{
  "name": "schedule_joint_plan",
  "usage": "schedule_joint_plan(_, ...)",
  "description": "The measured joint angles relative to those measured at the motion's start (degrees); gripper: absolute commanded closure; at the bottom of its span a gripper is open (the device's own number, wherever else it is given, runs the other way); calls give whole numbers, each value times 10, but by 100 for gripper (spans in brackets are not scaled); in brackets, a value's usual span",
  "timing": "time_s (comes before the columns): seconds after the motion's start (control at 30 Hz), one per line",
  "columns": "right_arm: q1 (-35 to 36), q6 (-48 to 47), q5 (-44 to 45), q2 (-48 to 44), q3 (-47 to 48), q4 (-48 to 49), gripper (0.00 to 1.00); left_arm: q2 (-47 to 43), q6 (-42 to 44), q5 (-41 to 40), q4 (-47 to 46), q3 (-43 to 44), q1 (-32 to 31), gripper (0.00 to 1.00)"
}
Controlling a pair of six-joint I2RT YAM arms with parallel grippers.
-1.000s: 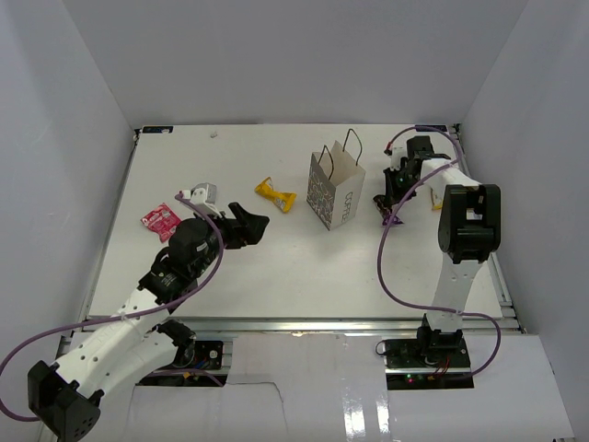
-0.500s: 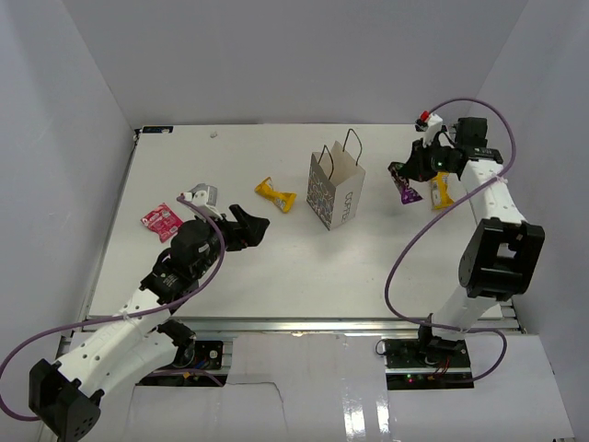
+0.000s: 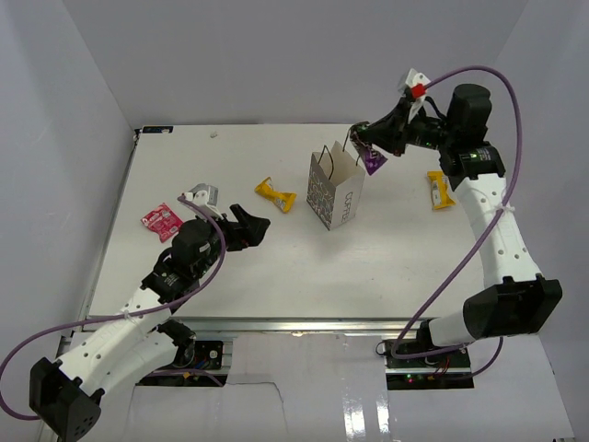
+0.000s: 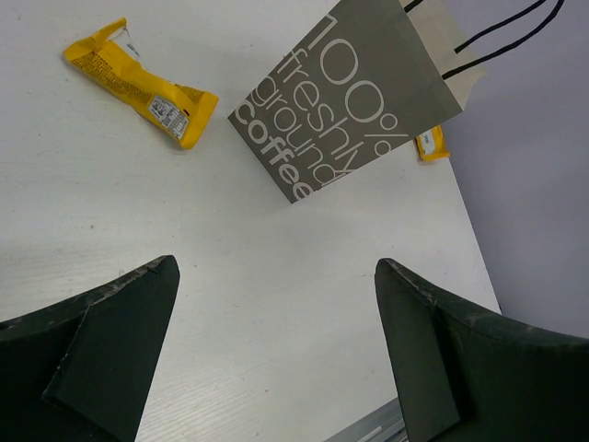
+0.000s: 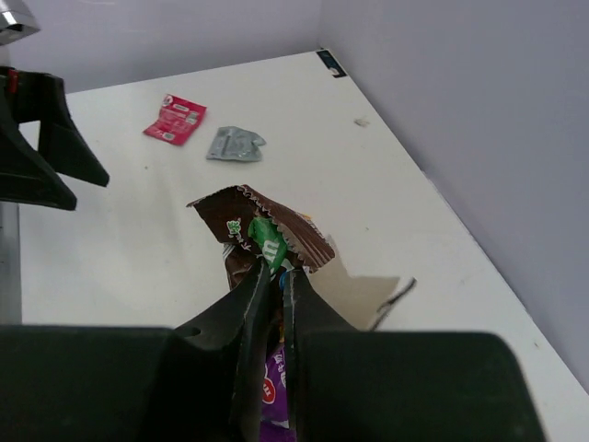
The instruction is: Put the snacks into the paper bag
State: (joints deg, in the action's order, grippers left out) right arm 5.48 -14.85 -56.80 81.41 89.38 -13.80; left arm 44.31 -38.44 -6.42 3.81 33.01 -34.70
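My right gripper moves across left in the top view over the bag's opening (image 3: 341, 163) next and releases the packet, since it hangs outside the bag's rim.
The white paper bag (image 3: 336, 189) stands upright mid-table; it also shows in the left wrist view (image 4: 350, 101) and, just beyond the fingers, in the right wrist view (image 5: 368, 295). My right gripper (image 3: 366, 147) is raised beside the bag's top right edge. It is shut on a single brown and purple packet (image 5: 276, 391). My left gripper (image 3: 253, 226) is open and empty, low over the table left of the bag. A yellow packet (image 3: 274, 193) lies between it and the bag.
A second yellow packet (image 3: 439, 189) lies at the right of the table. A red-pink packet (image 3: 158, 221) and a silver-grey packet (image 3: 201, 194) lie at the left, beside the left arm. Grey walls enclose the table on three sides.
My right gripper has risen from the table at the right with the brown-and-purple packet and swung left to the bag's top. The left arm has not moved.
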Motion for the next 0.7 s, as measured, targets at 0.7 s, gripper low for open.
schedule_joint_plan(0.7, 164, 7, 315, 85, -32, 110, 81, -51, -27, -2, 9, -22, 0, 2)
